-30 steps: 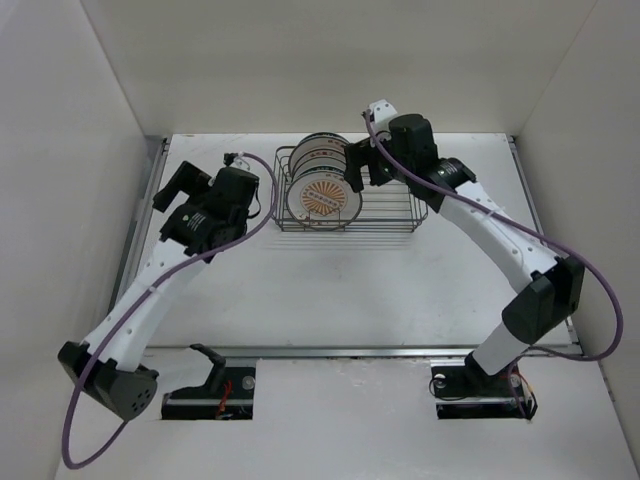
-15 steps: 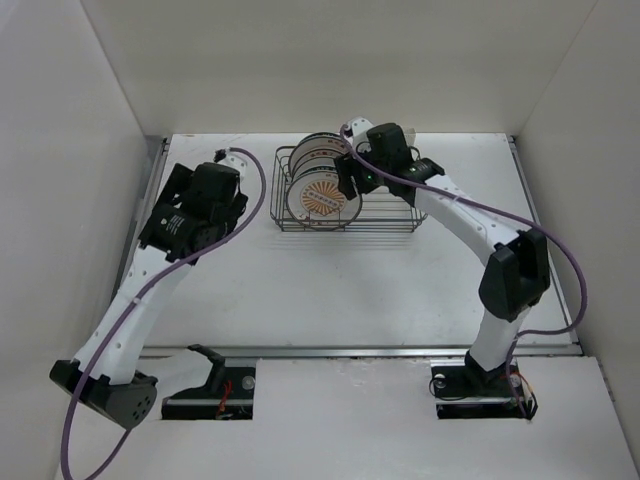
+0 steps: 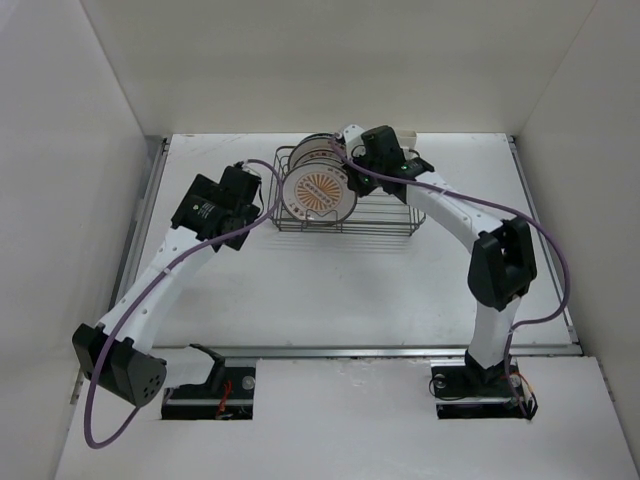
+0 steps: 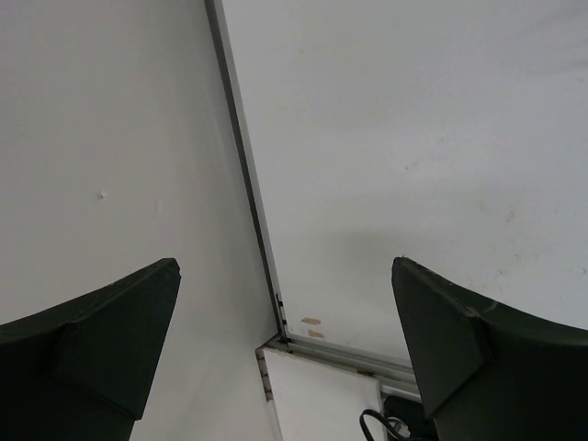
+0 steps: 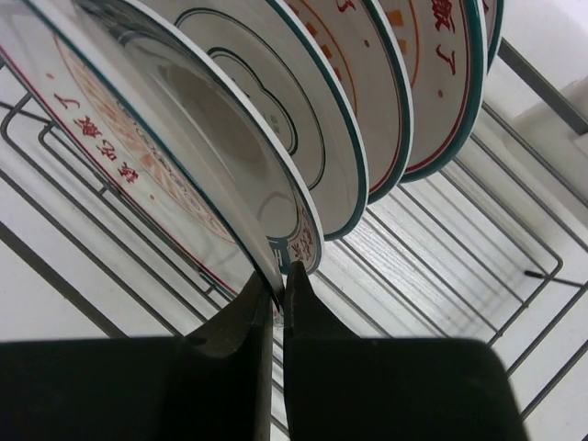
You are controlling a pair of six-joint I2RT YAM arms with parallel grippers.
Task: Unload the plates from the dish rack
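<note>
The front plate will be lifted from the rack by my right gripper next. My right gripper will then come back and lower the plate onto the empty near part (image 3: pixel 348 294) of the table.
Several plates (image 3: pixel 318 188) stand on edge at the left end of the dish rack (image 3: pixel 392 216); the front one shows an orange sunburst. In the right wrist view my right gripper (image 5: pixel 277 287) is shut on the lower rim of the front plate (image 5: pixel 184 119), one finger on each face. More teal-rimmed plates (image 5: pixel 367 83) stand behind it over the rack wires (image 5: pixel 441 248). From above, the right gripper (image 3: pixel 345 165) sits at the plates' right edge. My left gripper (image 4: pixel 285 266) is open and holds nothing; it hovers left of the rack (image 3: pixel 208 207).
The rack stands at the back middle of the white table (image 3: pixel 330 290). A metal rail (image 4: pixel 248 184) runs along the table's left edge beside the white side wall (image 4: pixel 101 138). Enclosure walls close in the back and both sides.
My right gripper moved left onto the front plate and shut on its rim. The left arm swung in toward the rack's left side, still open.
</note>
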